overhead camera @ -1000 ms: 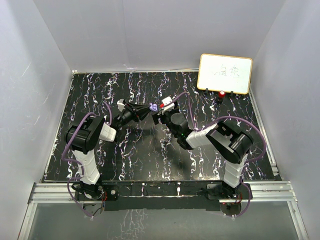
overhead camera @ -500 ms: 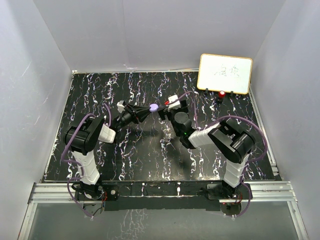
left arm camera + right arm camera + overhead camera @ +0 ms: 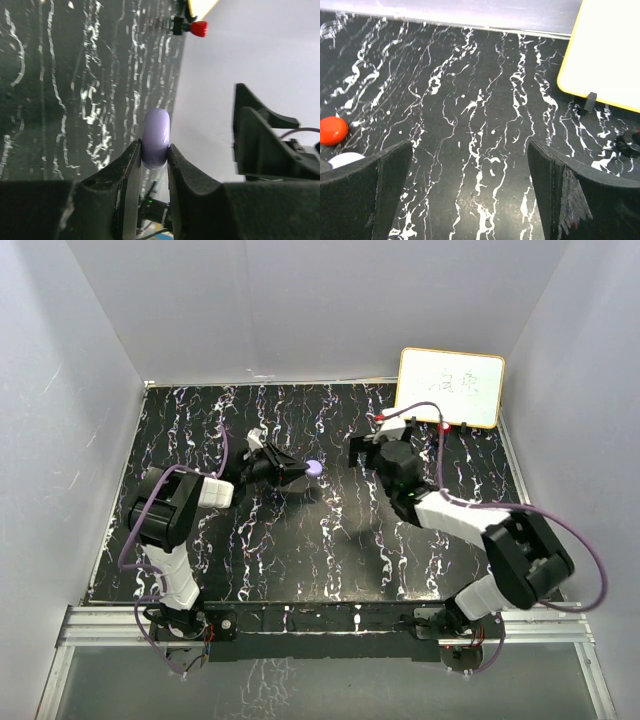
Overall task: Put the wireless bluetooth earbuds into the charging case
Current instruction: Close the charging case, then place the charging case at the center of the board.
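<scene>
The clear spot on the bare marbled tabletop lies below the robot's left gripper, so next the gripper needs to lower the pale purple charging case onto it and let go there.
My left gripper is shut on a round pale purple charging case and holds it above the mid table. In the left wrist view the case stands edge-on between the fingertips of that gripper, lid closed. My right gripper is open and empty over the back right of the table, apart from the case. Its jaws stand wide over bare table in the right wrist view. A small red rounded piece and a white one show at that view's left edge. I cannot tell if they are earbuds.
A yellow-framed whiteboard stands at the back right, also in the right wrist view. A small red knob sits at its foot and shows in the left wrist view. White walls surround the black marbled table.
My right gripper has drawn away from the purple case, swinging right and back toward the whiteboard. My left gripper has moved slightly nearer, with the case in its grip.
</scene>
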Controlling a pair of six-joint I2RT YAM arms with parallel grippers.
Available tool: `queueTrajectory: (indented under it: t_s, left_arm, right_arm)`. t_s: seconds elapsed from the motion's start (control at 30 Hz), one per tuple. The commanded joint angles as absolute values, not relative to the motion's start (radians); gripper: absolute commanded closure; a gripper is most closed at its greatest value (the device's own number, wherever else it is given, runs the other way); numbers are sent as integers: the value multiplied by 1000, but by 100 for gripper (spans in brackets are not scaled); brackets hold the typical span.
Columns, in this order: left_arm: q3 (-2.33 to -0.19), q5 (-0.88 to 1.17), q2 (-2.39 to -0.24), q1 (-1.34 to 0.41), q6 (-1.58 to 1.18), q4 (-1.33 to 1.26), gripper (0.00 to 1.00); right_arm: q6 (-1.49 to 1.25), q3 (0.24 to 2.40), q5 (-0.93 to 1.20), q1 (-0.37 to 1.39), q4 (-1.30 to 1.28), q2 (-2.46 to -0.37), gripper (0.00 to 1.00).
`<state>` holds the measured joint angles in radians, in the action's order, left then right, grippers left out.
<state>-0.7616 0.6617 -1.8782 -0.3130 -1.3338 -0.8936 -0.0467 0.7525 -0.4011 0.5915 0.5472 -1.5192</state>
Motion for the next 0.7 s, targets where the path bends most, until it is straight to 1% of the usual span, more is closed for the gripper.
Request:
queueTrajectory:
  t_s: [0.0, 0.3, 0.5, 0.53, 0.57, 0.63, 0.67]
  left_arm:
    - [-833, 642, -1832, -318, -1103, -656, 100]
    - [-936, 605, -1965, -327, -1073, -644, 100]
    - [-1060, 581, -2076, -352, -1047, -600, 100]
    - [-1081, 578, -2092, -354, -1043, -593, 99]
    - [-1102, 574, -2112, -354, -1037, -584, 93]
    - [-1145, 569, -2138, -354, -1023, -558, 70]
    - [-1167, 568, -2149, -354, -1016, -544, 61]
  right_arm:
    - [-157, 697, -224, 531, 485, -1368, 2]
    - [-164, 666, -199, 520, 491, -1295, 2]
    - [-169, 659, -186, 516, 503, -1284, 2]
    - [-170, 657, -185, 514, 504, -1282, 2]
    - [-170, 654, -181, 513, 505, -1280, 2]
    - [-171, 651, -170, 511, 509, -1276, 2]
    - [-172, 652, -167, 509, 509, -1276, 2]
